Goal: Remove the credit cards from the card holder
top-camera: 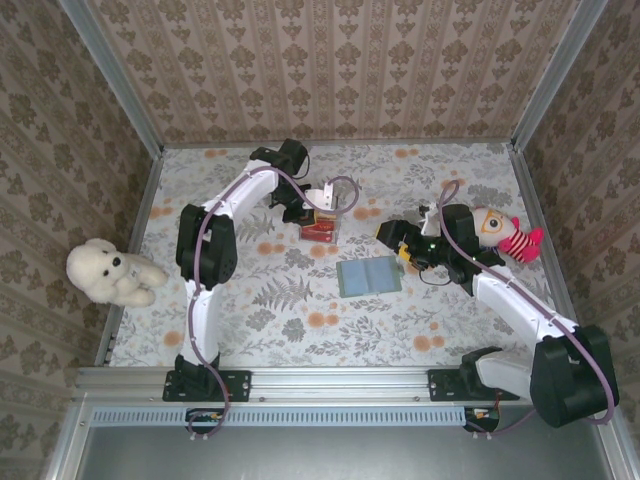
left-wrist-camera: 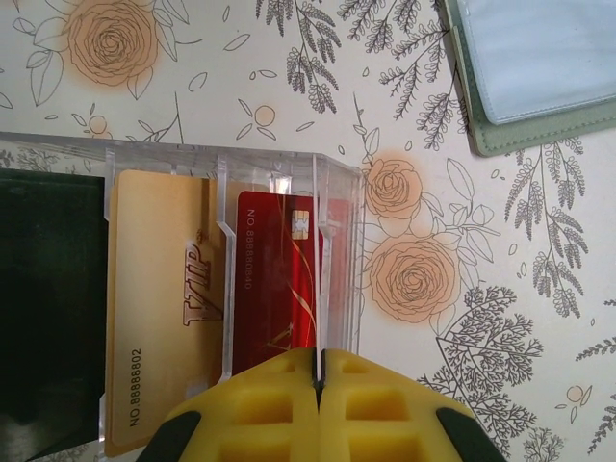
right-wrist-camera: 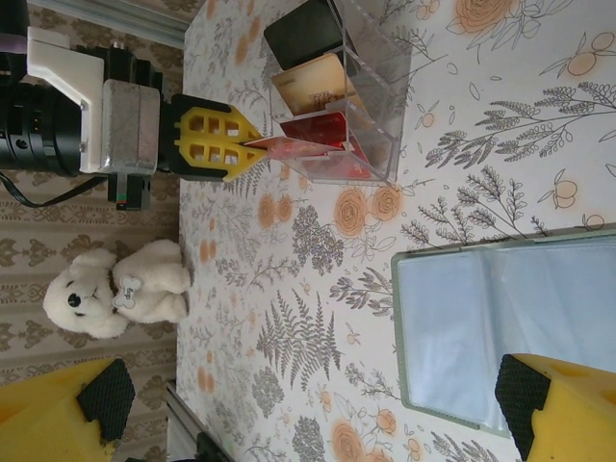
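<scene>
The red card in my left gripper needs to go down slightly in the clear box's near end next, and then my left gripper needs to let go of the card's edge.
The grey-green card holder point(top-camera: 368, 276) lies open and flat on the flowered table, its clear pockets point(right-wrist-camera: 500, 327) facing up; one corner shows in the left wrist view point(left-wrist-camera: 539, 77). My left gripper point(left-wrist-camera: 320, 371) is shut on the edge of a red card point(right-wrist-camera: 289, 147), which reaches into the near end of a clear plastic box point(left-wrist-camera: 231, 173). Upright in that box stand a gold VIP card point(left-wrist-camera: 164, 308), another red card point(left-wrist-camera: 274, 279) and a black card point(left-wrist-camera: 48, 289). My right gripper point(right-wrist-camera: 308, 423) hangs open just right of the holder with nothing between its fingers.
A white toy dog point(top-camera: 108, 272) sits at the table's left edge. A doll with a pink hat point(top-camera: 510, 238) lies at the right behind my right arm. Patterned walls close in the back and both sides.
</scene>
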Controlling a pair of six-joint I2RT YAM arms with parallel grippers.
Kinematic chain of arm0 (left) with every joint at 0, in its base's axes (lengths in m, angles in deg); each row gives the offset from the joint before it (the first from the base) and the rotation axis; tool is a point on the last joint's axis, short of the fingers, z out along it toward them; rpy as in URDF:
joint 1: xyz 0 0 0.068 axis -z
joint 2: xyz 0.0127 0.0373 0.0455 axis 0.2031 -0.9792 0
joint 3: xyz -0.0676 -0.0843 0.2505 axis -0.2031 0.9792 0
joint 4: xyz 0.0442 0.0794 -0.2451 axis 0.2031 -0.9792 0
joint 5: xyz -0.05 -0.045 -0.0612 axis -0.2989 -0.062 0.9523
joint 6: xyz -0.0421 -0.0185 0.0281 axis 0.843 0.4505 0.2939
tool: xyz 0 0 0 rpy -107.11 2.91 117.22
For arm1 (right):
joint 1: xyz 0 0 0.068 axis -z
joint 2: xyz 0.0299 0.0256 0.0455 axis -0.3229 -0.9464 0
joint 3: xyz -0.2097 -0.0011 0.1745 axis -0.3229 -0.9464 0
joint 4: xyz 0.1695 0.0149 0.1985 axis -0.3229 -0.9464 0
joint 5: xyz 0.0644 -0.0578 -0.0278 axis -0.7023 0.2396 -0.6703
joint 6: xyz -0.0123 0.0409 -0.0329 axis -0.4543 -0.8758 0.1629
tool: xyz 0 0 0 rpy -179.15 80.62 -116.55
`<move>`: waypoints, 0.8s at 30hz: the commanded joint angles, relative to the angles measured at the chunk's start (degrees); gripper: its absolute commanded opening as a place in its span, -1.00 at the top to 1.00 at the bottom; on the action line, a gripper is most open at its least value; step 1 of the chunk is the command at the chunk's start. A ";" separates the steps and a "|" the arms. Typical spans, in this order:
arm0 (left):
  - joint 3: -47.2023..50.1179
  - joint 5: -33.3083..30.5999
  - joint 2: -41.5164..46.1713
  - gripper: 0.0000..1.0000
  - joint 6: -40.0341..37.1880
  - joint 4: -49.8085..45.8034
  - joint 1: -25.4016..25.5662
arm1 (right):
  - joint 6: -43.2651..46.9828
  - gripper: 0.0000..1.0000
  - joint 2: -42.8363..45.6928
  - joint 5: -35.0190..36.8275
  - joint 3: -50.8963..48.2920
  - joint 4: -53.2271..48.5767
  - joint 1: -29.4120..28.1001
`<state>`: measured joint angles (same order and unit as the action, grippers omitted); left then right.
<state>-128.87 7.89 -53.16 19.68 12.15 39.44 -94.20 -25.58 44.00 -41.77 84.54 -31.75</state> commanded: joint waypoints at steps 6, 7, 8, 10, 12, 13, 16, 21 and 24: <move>-0.27 -2.19 1.61 1.00 -2.24 0.41 0.05 | -0.74 -1.00 -0.89 -0.79 -0.40 0.94 0.32; -0.01 -2.11 1.46 1.00 -2.39 0.66 0.09 | -0.74 -1.00 -0.89 -0.71 -0.46 0.84 0.31; 0.22 -2.11 1.38 1.00 -2.47 1.03 0.07 | -0.78 -1.00 -0.96 -0.69 -0.49 0.82 0.30; 0.38 -2.11 1.04 1.00 -2.66 1.27 0.07 | -0.79 -1.00 -1.04 -0.74 -0.49 0.90 0.25; 0.26 -2.11 0.56 1.00 -2.75 1.48 0.03 | -0.87 -1.00 -1.16 -0.78 -0.32 0.91 0.25; 0.20 -2.11 0.29 1.00 -2.78 1.54 0.01 | -0.85 -1.00 -1.13 -0.78 -0.31 0.90 0.29; -0.29 -1.59 -0.42 1.00 -3.03 0.96 -0.04 | -0.87 -1.00 -1.16 -0.87 -0.23 0.95 0.29; -1.49 0.99 -1.35 1.00 -3.73 -2.25 -0.29 | -0.85 -1.00 -1.24 -0.98 -0.43 0.95 0.25; -1.14 0.92 -1.85 1.00 -4.01 -2.65 -0.24 | -0.96 -1.00 -1.42 -1.08 -0.45 1.06 0.27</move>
<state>-128.83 6.67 -53.29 17.74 12.45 39.40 -94.22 -26.52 43.89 -41.77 84.57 -31.75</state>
